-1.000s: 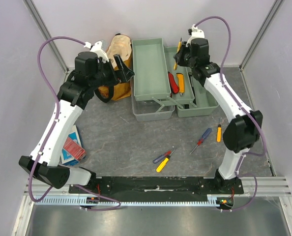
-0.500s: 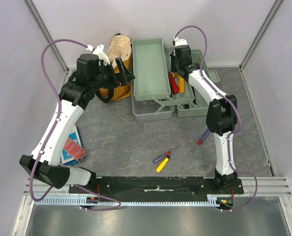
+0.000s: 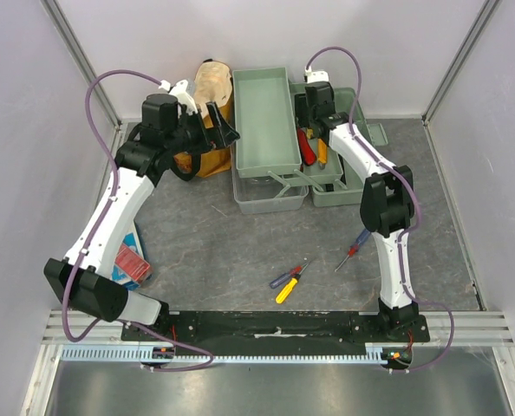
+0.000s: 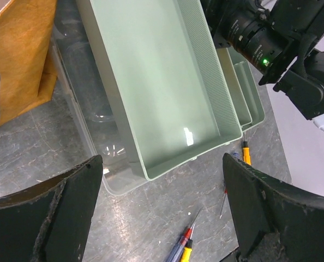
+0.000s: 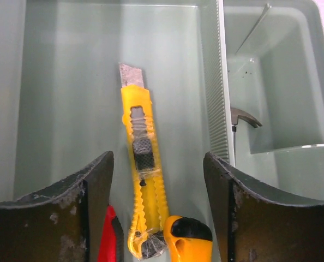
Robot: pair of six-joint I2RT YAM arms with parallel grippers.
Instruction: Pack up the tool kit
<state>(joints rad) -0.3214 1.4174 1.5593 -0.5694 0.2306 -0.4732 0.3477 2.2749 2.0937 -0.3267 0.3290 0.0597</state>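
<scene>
My right gripper rises, swings back and descends onto the screwdriver's blue handle next, since it lies below and back, loose outside the toolbox.
The pale grey-green toolbox stands open at the back, its left tray bare. My right gripper hangs open over the right tray. Between its fingers, down in that tray, lies a yellow utility knife, beside an orange handle and a red handle; the gripper touches none of them. A hammer head shows in the box's deeper part. My left gripper is open and holds nothing, above the left tray's near corner. Loose screwdrivers lie on the table.
A mustard-yellow bag stands left of the toolbox, close behind my left gripper. A red-blue booklet lies by the left arm. A red-and-blue screwdriver lies by the right arm, and an orange-handled one near it. Walls enclose the table.
My right arm swung left over the right tray and its jaws opened; the yellow knife it carried now lies in the tray. The left arm shifted slightly.
</scene>
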